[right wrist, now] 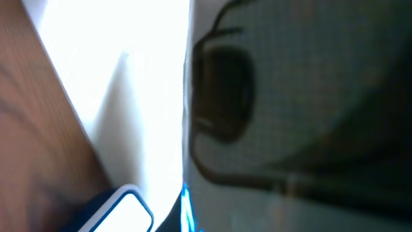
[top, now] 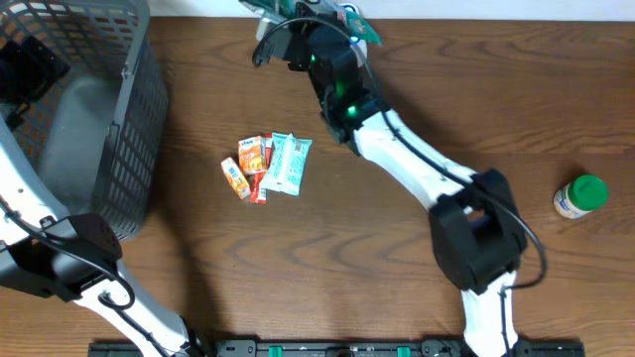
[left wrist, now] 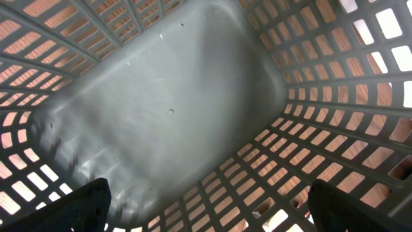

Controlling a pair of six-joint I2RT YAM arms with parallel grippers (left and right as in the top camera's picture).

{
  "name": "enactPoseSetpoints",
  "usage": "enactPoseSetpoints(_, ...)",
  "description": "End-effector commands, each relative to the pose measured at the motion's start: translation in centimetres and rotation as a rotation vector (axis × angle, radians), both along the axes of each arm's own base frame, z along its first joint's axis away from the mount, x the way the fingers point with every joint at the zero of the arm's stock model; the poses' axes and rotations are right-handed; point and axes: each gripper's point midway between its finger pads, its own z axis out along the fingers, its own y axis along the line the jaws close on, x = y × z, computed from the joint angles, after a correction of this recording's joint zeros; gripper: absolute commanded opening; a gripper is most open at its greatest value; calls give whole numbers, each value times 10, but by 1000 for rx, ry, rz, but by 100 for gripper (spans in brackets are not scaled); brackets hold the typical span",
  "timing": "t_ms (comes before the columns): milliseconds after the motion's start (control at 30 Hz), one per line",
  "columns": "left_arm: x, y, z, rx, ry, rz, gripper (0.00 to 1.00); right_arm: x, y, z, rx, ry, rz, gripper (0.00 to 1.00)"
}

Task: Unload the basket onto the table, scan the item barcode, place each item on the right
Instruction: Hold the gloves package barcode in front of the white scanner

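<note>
My right gripper swings across and down toward the green-lidded jar next and releases the flat green packet beside it, because the tabletop there is bare.
My right gripper is stretched to the table's far edge and is shut on a flat green packet, whose edge sticks out beside it. In the right wrist view the packet's dark greenish face fills the right side, blurred, with no barcode readable. A white, blue-rimmed object shows at the bottom left. My left gripper hangs open and empty inside the grey basket, its dark fingers far apart.
The mesh basket stands at the left. A cluster of snack packets lies mid-table: orange ones, a pale teal one and a small orange one. A green-lidded jar stands at the right.
</note>
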Motion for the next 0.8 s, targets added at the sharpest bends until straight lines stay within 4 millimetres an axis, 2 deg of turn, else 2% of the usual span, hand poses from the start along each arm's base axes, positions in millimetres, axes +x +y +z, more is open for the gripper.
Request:
enactPoseSetpoints(0,-2,-3,15,11,-36,-3,98,16,-1,-18,-61,-67,-34,1)
enactPoseSetpoints(267,-2,-3,15,11,-36,-3,98,41,-16,-80,-99,-54,-71,1)
enactPoseSetpoints(433,-2,-3,15,11,-36,-3,98,48,-19,-101,-104,-40,-54,1)
enactPoseSetpoints(533,-2,-3,15,11,-36,-3,98,50,-23,-105,-109,-33,-63,1)
enactPoseSetpoints(767,-2,-3,15,11,-36,-3,98,52,-28,-100,-70,-41,-89,1)
